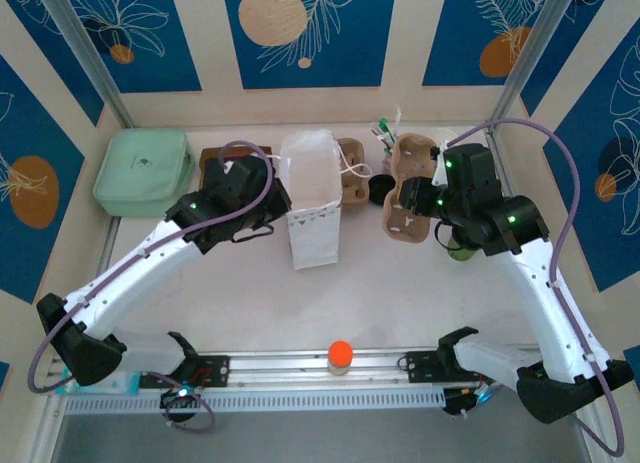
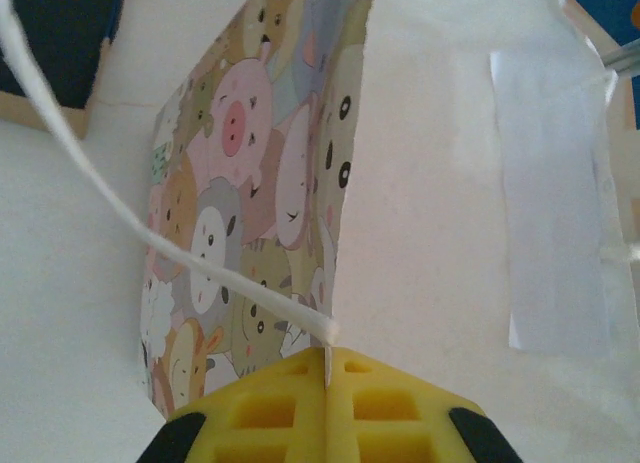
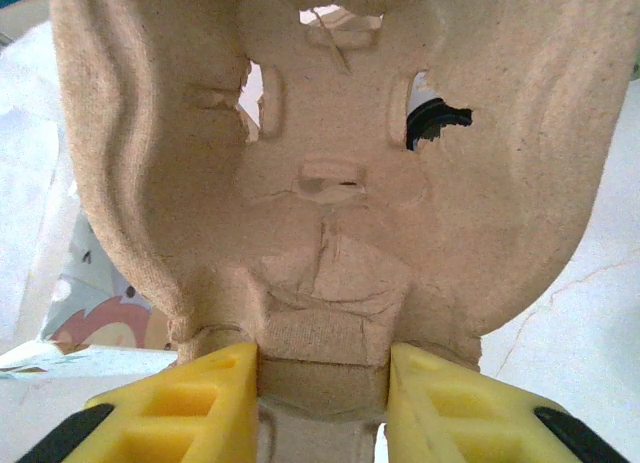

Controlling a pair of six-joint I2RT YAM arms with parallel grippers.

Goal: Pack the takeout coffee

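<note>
My left gripper nudges the bag's top edge [image 1: 290, 212] [image 2: 331, 331], between its shut fingers, back toward my base next and spreads them to release it, the bag's top open.
A white paper bag [image 1: 312, 203] stands upright mid-table; its side panel [image 2: 250, 183] carries a cartoon-animal print. My left gripper [image 1: 278, 198] [image 2: 328, 353] is shut on the bag's top edge, right where the white string handle [image 2: 150, 238] ends. My right gripper [image 1: 425, 205] [image 3: 322, 368] is shut on the middle rib of a brown pulp cup carrier [image 1: 405, 211] [image 3: 330, 163], held off the table to the right of the bag. The takeout coffee shows as a round black lid [image 1: 381, 191] between bag and carrier and through a carrier hole [image 3: 440, 116]; its cup is hidden.
A mint-green box [image 1: 145, 170] and a dark brown object [image 1: 215, 161] sit at the back left. A second pulp carrier [image 1: 352, 171] is behind the bag, with green-and-white sticks [image 1: 385, 133] near the wall. An orange-topped object [image 1: 340, 355] stands on the front rail.
</note>
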